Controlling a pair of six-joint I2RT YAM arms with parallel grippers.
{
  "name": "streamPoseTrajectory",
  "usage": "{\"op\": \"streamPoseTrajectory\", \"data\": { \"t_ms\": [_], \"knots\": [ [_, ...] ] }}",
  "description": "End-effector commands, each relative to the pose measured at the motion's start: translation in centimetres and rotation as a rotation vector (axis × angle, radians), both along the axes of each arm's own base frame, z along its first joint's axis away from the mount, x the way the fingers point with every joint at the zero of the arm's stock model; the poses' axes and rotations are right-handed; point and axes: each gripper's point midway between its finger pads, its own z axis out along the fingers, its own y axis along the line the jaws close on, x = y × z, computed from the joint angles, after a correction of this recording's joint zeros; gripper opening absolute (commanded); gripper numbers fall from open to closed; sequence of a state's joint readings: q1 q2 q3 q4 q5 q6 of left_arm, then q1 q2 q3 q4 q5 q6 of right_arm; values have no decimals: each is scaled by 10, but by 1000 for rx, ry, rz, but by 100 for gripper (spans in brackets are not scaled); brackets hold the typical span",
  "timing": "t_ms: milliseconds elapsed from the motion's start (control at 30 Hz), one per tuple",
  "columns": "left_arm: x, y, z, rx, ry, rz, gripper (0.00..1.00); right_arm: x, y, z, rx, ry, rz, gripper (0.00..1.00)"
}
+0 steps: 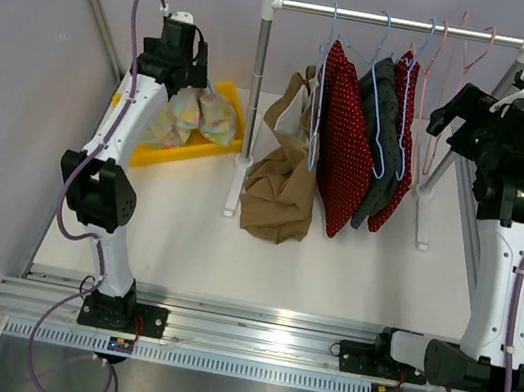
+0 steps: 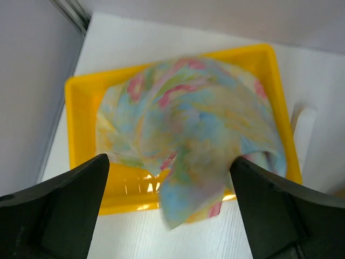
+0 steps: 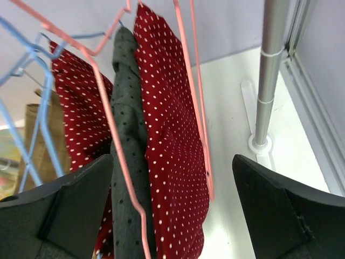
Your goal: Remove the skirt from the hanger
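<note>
Next, the right gripper rises, then comes down toward the dark grey skirt, onto the pink hanger's near wire, because that wire runs off-center between my open fingers.
A clothes rack (image 1: 404,23) holds a tan garment (image 1: 282,184), a red dotted skirt (image 1: 346,150), a dark grey one (image 1: 384,136) and a second red dotted skirt (image 1: 408,130) on hangers. My right gripper (image 1: 450,123) is open at the rack's right end. Its wrist view shows it (image 3: 172,162) facing the red dotted skirt (image 3: 172,135) and a pink hanger (image 3: 190,81), touching nothing. My left gripper (image 1: 192,77) is open above a pastel floral skirt (image 1: 195,113). That skirt (image 2: 199,118) is still falling into the yellow tray (image 2: 81,108), one corner over the tray's near rim, below the gripper (image 2: 168,162).
Empty pink hangers (image 1: 460,48) hang at the right end of the bar. The rack's right post (image 3: 268,70) stands close to my right gripper, with the wall frame behind it. Blue hangers (image 3: 32,113) carry the left garments. The yellow tray (image 1: 173,152) sits at the back left.
</note>
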State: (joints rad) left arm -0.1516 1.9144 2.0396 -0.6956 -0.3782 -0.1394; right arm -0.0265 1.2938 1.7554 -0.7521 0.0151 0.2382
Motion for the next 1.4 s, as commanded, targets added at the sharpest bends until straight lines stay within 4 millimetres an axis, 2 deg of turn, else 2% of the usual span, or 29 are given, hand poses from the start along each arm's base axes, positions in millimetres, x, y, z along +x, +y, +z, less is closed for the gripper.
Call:
{"op": "streamPoseTrajectory", "data": {
  "t_ms": [0,33,67,133,167,200,233,267,300,333,367,400,433,467,500,533,567,600,667,733,767,800,833,867,1033,1200,1300,1333,1367],
  "knots": [
    [-23,-14,43,-127,-121,-3,99,-34,-9,56,-3,-163,-58,99],
    [-31,-12,32,-126,-97,2,99,-39,-9,64,-2,-185,-62,99],
    [-47,-9,55,-134,-146,3,99,-50,-7,80,9,-230,-54,99],
    [-65,-4,52,-128,-135,21,99,-58,3,99,40,-289,-10,100],
    [-76,-2,57,-125,-144,18,99,-65,17,112,57,-327,69,99],
    [-93,1,68,-124,-158,12,99,-66,26,118,72,-345,117,99],
    [-103,1,70,-125,-154,8,99,-66,35,126,96,-368,164,99],
    [-113,2,57,-123,-117,2,99,-58,50,123,118,-348,247,99],
    [-133,0,65,-141,-128,-16,99,-56,55,129,129,-357,276,99],
    [-144,0,59,-146,-111,-23,99,-49,58,125,151,-331,290,99],
    [-155,-1,38,-146,-65,-30,99,-32,60,116,161,-294,303,99],
    [-167,-5,32,-166,-59,-48,99,-27,61,115,164,-288,305,98],
    [-186,-6,41,-182,-94,-64,99,-18,61,110,166,-276,306,97],
    [-196,-6,38,-193,-97,-71,99,-6,61,101,173,-249,306,96],
    [-209,-10,15,-209,-45,-85,99,-2,62,96,175,-236,313,96],
    [-226,-9,21,-225,-79,-98,99,3,63,91,176,-219,317,94],
    [-235,-11,15,-236,-70,-110,99,9,63,85,178,-201,322,94],
    [-245,-15,-1,-250,-32,-129,99,13,63,79,182,-186,321,94],
    [-266,-15,-5,-261,-29,-140,99,21,61,65,182,-157,305,92],
    [-278,-13,-17,-263,-8,-140,99,27,60,58,187,-146,298,91],
    [-285,-12,-16,-265,-16,-144,99,32,60,48,195,-123,297,88],
    [-297,-10,-24,-260,-1,-148,99,39,61,35,212,-94,294,83],
    [-297,-10,-24,-260,-1,-148,99,40,61,36,211,-100,295,83],
    [-300,-9,-30,-254,11,-145,99,42,62,29,222,-82,294,81],
    [-307,-3,-40,-233,11,-131,99,53,63,9,245,-46,290,57],
    [-308,-6,-43,-249,6,-140,99,64,66,-6,251,-17,295,54],
    [-308,-8,-42,-257,2,-147,99,68,67,-11,250,-5,296,45],
    [-307,-9,-41,-260,-1,-151,99,68,67,-12,246,-1,297,41],
    [-305,-11,-40,-264,-7,-164,99,69,66,-10,241,-5,294,22]
  ]
}}
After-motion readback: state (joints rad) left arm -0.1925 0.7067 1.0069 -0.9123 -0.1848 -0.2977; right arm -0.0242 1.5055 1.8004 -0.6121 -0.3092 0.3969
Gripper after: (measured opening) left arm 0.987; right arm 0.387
